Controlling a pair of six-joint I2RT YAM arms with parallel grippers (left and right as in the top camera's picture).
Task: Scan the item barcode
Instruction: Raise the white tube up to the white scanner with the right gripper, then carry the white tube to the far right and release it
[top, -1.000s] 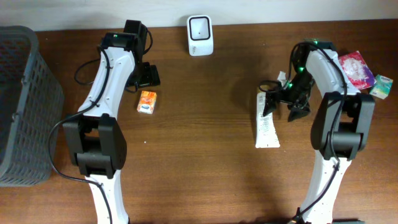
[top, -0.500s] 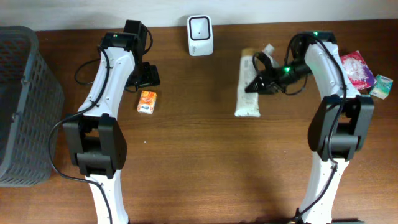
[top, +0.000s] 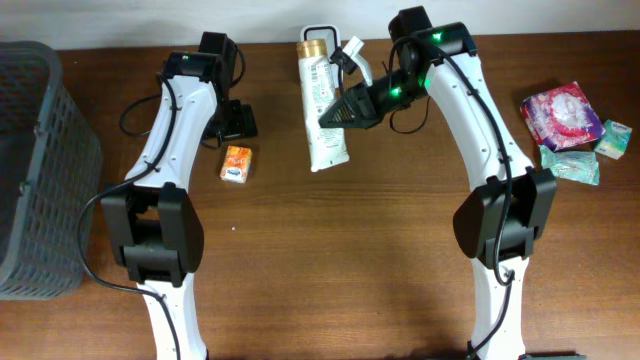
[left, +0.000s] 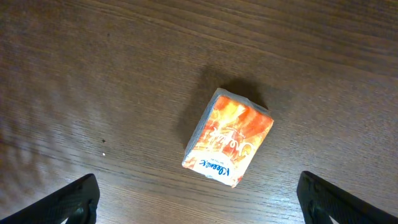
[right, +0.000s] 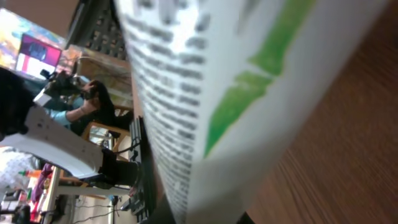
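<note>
My right gripper should move down, back and to the right in the overhead view next, turning downward, to let go of the tube on bare wood, away from the scanner.
A white tube with a gold cap hangs at the back centre of the table, held crosswise by my right gripper, which is shut on it. The tube covers most of the white barcode scanner; only its top edge shows. In the right wrist view the tube's printed side fills the frame, blurred, over my right gripper. My left gripper stands open above a small orange packet. In the left wrist view the orange packet lies flat on the wood, beyond the left gripper, touching neither finger.
A dark grey basket stands at the left edge. At the far right lie a pink packet, a teal pouch and a small green-white packet. The table's back edge runs just behind the scanner.
My right gripper shut on the tube at the right of the table, lifted it and carried it left and back over the scanner. The left arm and orange packet stayed still.
</note>
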